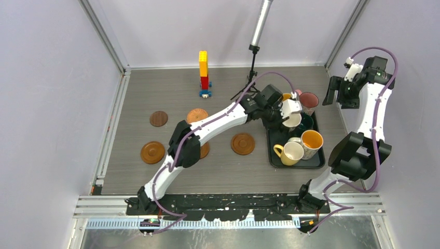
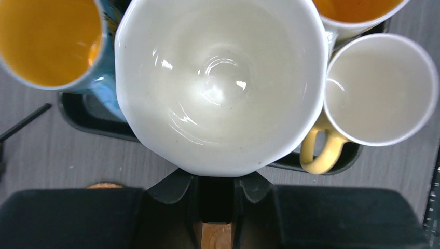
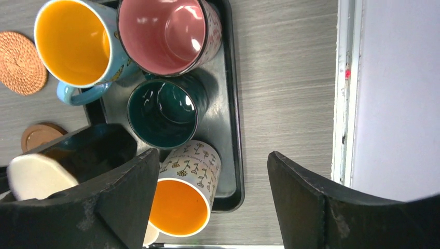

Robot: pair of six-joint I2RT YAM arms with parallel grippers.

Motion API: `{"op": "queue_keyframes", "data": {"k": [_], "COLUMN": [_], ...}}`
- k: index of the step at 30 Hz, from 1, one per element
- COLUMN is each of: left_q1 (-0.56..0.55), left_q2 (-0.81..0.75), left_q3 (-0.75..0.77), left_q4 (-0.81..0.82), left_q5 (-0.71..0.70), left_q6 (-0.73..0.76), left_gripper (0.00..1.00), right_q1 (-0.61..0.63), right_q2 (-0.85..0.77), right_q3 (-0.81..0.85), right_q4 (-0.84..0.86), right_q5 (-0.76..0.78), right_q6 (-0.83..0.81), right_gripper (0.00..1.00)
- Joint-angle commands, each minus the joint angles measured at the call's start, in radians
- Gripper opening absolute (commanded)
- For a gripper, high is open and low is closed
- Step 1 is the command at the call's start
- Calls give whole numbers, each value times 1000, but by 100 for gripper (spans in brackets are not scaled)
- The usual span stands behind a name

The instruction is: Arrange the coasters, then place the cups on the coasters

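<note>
I need to move my left gripper to the left in the top view next, lower the white-inside cup onto the small dark coaster, which is still bare, and then let go of the cup.
My left gripper is shut on the dark handle of the white-inside cup, holding it over the black tray. On the tray stand the cream-yellow cup, the patterned cup, the dark green cup, the pink cup and the light blue cup. Brown coasters lie left of the tray; another is partly under my left arm. My right gripper is open and empty, right of the tray.
A yellow-and-red brick tower and a black stand with a grey tube are at the back. Walls and metal rails close in the table on three sides. The right rail runs near my right gripper.
</note>
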Motion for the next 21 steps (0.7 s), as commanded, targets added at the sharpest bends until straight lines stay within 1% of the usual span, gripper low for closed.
{"op": "queue_keyframes", "data": {"k": [1,4,7,12,15,21], "left_q1": [30,70,137,272,396,664], "left_q2": [-230,-333,-468,-665,-769,-946], "left_q3": [-24,-136,-292,-525,-662,-898], "left_q4": [143,166,193,212,216,245], "left_q5": [27,26,26,-30,-52,-126], "left_q6": [-63,-105,-153,-181,-214,-249], "left_gripper": [0,0,0,0,0,0], "right_q1": [9,10,11,11,13,47], "right_q2": [-52,-49,-49,-13,9,54], "right_q3": [41,64,78,157,180,217], "right_q4": [66,78,138,139,136,109], "right_q5": [-27,-96,-148,-220,-260,-246], "right_q6": [32,39,77,87,89,110], "right_gripper": [81,83,84,85,85,85]}}
